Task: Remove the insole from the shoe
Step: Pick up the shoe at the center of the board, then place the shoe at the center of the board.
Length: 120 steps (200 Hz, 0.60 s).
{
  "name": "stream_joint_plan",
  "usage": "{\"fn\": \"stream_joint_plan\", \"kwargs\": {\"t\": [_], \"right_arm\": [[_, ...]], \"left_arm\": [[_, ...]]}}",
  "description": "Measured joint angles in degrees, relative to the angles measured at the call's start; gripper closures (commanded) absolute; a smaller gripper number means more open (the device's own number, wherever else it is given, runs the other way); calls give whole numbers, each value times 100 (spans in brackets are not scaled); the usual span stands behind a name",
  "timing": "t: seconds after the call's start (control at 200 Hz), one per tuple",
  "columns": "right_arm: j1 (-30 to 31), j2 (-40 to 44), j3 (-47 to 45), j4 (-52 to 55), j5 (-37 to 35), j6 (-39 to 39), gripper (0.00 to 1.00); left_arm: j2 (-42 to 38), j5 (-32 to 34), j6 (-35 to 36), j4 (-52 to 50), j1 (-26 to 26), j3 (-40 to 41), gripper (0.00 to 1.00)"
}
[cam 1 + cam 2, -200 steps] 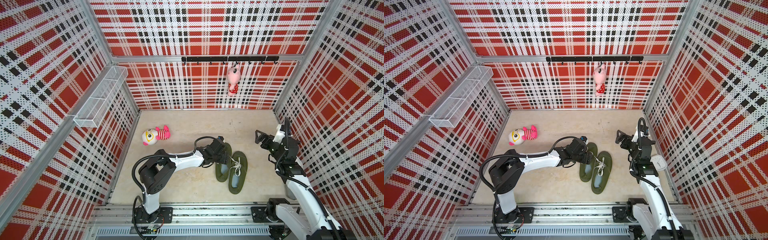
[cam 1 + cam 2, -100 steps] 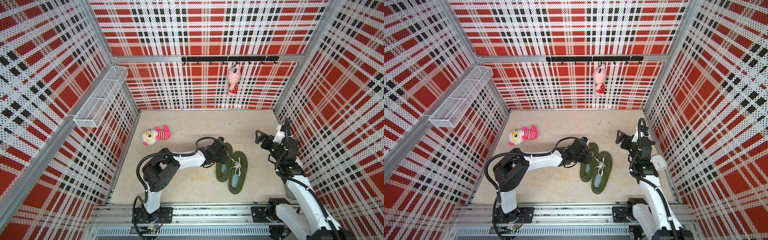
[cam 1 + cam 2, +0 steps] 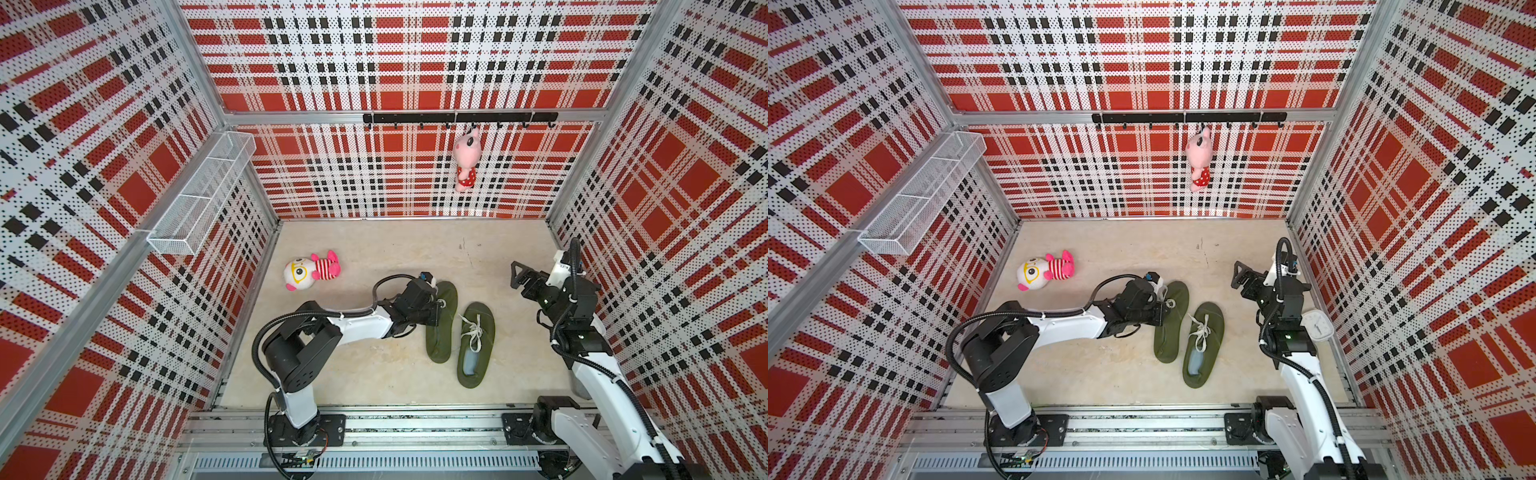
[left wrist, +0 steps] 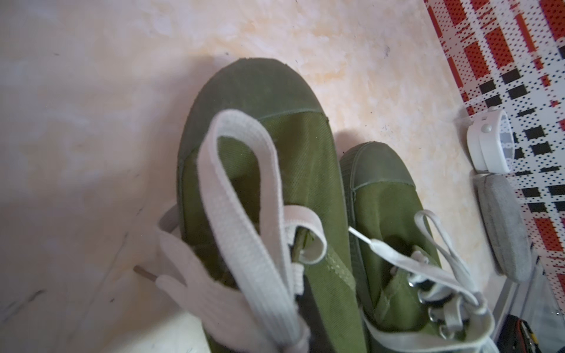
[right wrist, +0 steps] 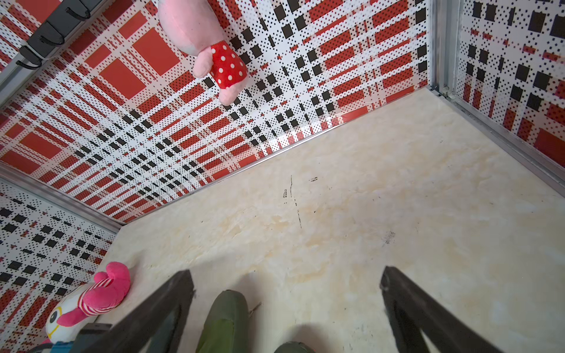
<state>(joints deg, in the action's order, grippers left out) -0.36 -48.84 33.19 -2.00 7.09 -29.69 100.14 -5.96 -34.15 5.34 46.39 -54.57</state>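
My left gripper holds the shoe by its lace [image 4: 244, 195] and will next carry it outward and toward the plush toy to release it on bare floor, since the other shoe crowds it.
Two olive-green lace-up shoes lie side by side on the floor. My left gripper [image 3: 434, 309] [image 3: 1158, 311] is down on the lace area of the left shoe [image 3: 440, 336] [image 4: 269, 101], shut on its white lace [image 4: 244, 195]. Its fingers are out of the left wrist view, where the lace loops bunch toward the lens. The right shoe [image 3: 478, 345] [image 3: 1204, 332] shows a grey-blue insole [image 3: 470, 360] [image 3: 1196, 360] in its opening. No insole shows in the left shoe. My right gripper [image 3: 517, 276] [image 5: 286, 272] hangs open and empty to the right of the shoes.
A white-and-pink plush toy [image 3: 311, 270] lies at the floor's left. A pink plush [image 3: 465, 160] hangs from the black hook rail [image 3: 415, 117]. A wire basket [image 3: 199, 195] juts from the left wall. A white object [image 3: 1316, 326] and a grey object [image 4: 501, 226] sit by the right wall.
My left gripper's jaws have closed at the left shoe's lace, and the arm has moved a little left, pulling the shoe with it. The right arm has not moved.
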Motion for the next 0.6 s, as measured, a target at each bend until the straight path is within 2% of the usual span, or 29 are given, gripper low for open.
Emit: {"fn": "stream_joint_plan", "kwargs": {"t": [0.18,0.371,0.486,0.601], "right_arm": [[0,0,0,-2,72,0,0],[28,-120,9,2,369,24,0],[186,-332,87,44,509,63,0],[490,-612,245,94,584,160,0]], "left_arm": [[-903,-210,-13,238,-645,671,100],[-1751,-310,199,177,-1493,953,100],[-2015,-308,348,105,-1941,1086,100],[-1998,-317,470,17,-2138,1189,100]]}}
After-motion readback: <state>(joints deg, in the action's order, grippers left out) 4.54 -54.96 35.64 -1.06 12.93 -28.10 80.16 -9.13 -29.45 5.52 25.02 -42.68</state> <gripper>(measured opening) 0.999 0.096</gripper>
